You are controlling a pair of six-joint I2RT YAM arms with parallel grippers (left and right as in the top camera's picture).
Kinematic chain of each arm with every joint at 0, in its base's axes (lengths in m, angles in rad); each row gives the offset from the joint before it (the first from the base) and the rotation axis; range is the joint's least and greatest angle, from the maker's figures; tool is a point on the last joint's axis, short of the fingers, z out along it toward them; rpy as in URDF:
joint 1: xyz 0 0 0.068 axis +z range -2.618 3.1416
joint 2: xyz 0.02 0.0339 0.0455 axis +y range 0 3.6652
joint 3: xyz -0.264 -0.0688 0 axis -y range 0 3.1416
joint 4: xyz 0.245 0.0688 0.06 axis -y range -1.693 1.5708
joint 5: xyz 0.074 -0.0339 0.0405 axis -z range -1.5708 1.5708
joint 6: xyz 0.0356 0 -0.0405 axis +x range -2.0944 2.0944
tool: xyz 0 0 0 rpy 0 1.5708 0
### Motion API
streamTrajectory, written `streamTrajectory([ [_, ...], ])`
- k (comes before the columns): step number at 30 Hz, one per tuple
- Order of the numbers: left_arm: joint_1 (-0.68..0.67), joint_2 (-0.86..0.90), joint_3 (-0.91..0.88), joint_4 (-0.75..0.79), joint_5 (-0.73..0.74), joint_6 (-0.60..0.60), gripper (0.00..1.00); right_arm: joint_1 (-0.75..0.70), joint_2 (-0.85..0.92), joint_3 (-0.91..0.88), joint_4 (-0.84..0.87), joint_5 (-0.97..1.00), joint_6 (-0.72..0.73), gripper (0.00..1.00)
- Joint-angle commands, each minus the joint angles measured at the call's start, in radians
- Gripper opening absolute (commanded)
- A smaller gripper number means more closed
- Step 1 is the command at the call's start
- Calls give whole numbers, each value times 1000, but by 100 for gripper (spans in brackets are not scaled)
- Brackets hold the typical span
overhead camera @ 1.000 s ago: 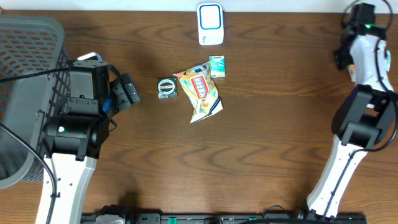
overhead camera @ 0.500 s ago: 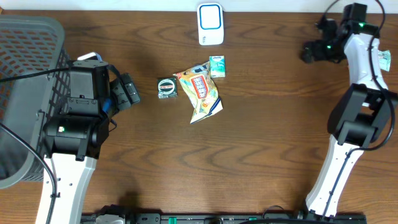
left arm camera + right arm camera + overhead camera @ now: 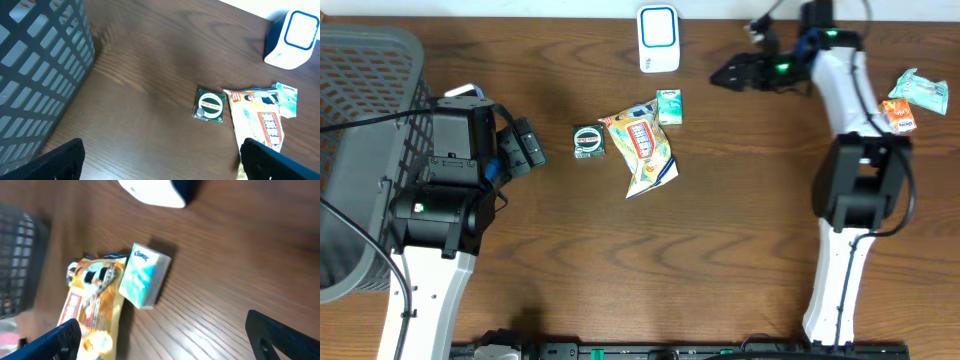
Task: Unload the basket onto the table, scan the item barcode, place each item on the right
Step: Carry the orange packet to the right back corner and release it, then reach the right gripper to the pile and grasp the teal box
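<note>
The tissue pack lies below the right gripper, to the left in the overhead view, so the gripper needs to go down that way next, onto the tissue pack's near end (image 3: 670, 118) (image 3: 136, 297).
Three items lie mid-table: an orange snack bag (image 3: 645, 150) (image 3: 262, 125) (image 3: 92, 305), a small teal tissue pack (image 3: 669, 107) (image 3: 145, 275) touching its far end, and a dark green square packet (image 3: 589, 141) (image 3: 210, 105) to its left. The white barcode scanner (image 3: 658, 38) (image 3: 295, 40) (image 3: 155, 190) stands at the far edge. My right gripper (image 3: 722, 76) (image 3: 167, 345) hovers open and empty, right of the tissue pack. Left of the green packet my left gripper (image 3: 530, 148) (image 3: 162, 170) stands open, holding nothing.
A grey mesh basket (image 3: 360, 150) (image 3: 35, 75) fills the left side of the table. Two more packets, one teal (image 3: 920, 90) and one orange (image 3: 897, 115), lie at the far right edge.
My right arm has swung from the far right edge leftward, and its gripper now points at the items by the scanner. The left arm and the items have not moved.
</note>
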Motion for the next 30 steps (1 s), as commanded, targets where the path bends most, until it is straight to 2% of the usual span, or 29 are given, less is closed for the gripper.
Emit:
streamTrajectory([
  [1, 4, -5, 2, 0, -6, 13, 98, 89, -9, -38, 38, 180, 183, 99],
  [3, 4, -5, 2, 0, -6, 13, 97, 133, -9, -52, 69, 275, 282, 97],
  [7, 4, -5, 2, 0, -6, 13, 98, 213, -9, -90, 125, 389, 399, 67],
  [10, 4, -5, 2, 0, -6, 13, 98, 259, -9, -113, 143, 487, 452, 65],
  [15, 4, -5, 2, 0, -6, 13, 98, 297, -9, -147, 148, 617, 500, 52],
  [17, 4, -5, 2, 0, -6, 13, 97, 298, -9, -159, 147, 618, 500, 38],
  [18, 4, -5, 2, 0, -6, 13, 98, 297, -9, -162, 145, 620, 500, 22],
  [19, 4, -5, 2, 0, -6, 13, 98, 294, -9, -162, 138, 622, 499, 1],
  [26, 4, -5, 2, 0, -6, 13, 98, 232, -52, -158, 69, 573, 483, 1],
  [30, 4, -5, 2, 0, -6, 13, 98, 197, -88, -158, 50, 387, 315, 1],
])
